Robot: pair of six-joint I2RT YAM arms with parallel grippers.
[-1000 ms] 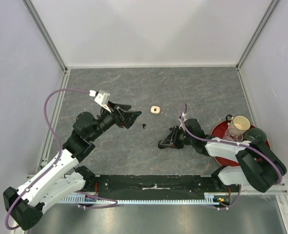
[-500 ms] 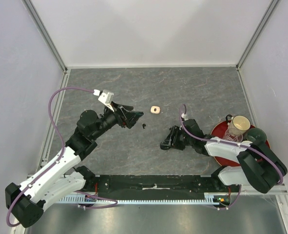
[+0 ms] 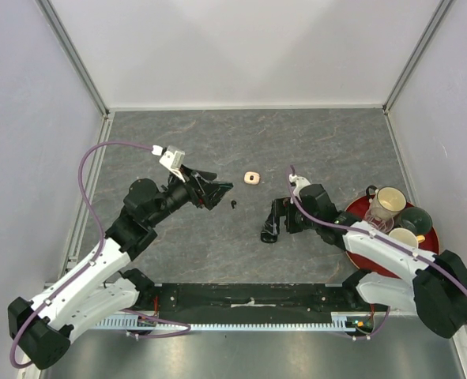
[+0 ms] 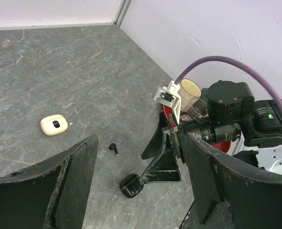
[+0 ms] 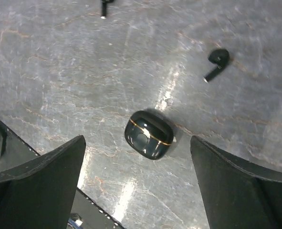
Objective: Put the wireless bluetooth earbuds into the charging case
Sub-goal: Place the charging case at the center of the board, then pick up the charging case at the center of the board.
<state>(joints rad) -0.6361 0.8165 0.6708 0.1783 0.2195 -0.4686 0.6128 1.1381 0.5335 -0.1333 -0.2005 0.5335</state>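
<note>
My right gripper is above the black charging case (image 3: 269, 237) (image 5: 148, 134), with the case's gold seam slanting between its open fingers. It will turn next and come down with its fingers on both sides of the case.
A closed black charging case (image 5: 148, 134) with a gold seam lies flat on the grey table, also in the top view (image 3: 269, 236) and the left wrist view (image 4: 130, 185). My right gripper (image 5: 141, 191) hovers over it, open wide, both fingers well apart from the case. One black earbud (image 5: 216, 61) lies beyond it (image 3: 233, 204) (image 4: 113, 148). Another black stemmed piece (image 5: 105, 7) shows at the frame's top edge. My left gripper (image 3: 215, 190) is open and empty, pointing at this spot. No cream earbuds are in view.
A closed cream case (image 3: 251, 178) (image 4: 53, 125) lies further back in the middle. A red plate (image 3: 357, 213) at the right holds a cream mug (image 3: 387, 203) and a dark cup (image 3: 415, 217). Walls close in the table on three sides.
My right gripper's jaws have spread from nearly shut to wide, and it has lifted back a little; the black case now lies free on the table. The left arm shifted slightly right.
</note>
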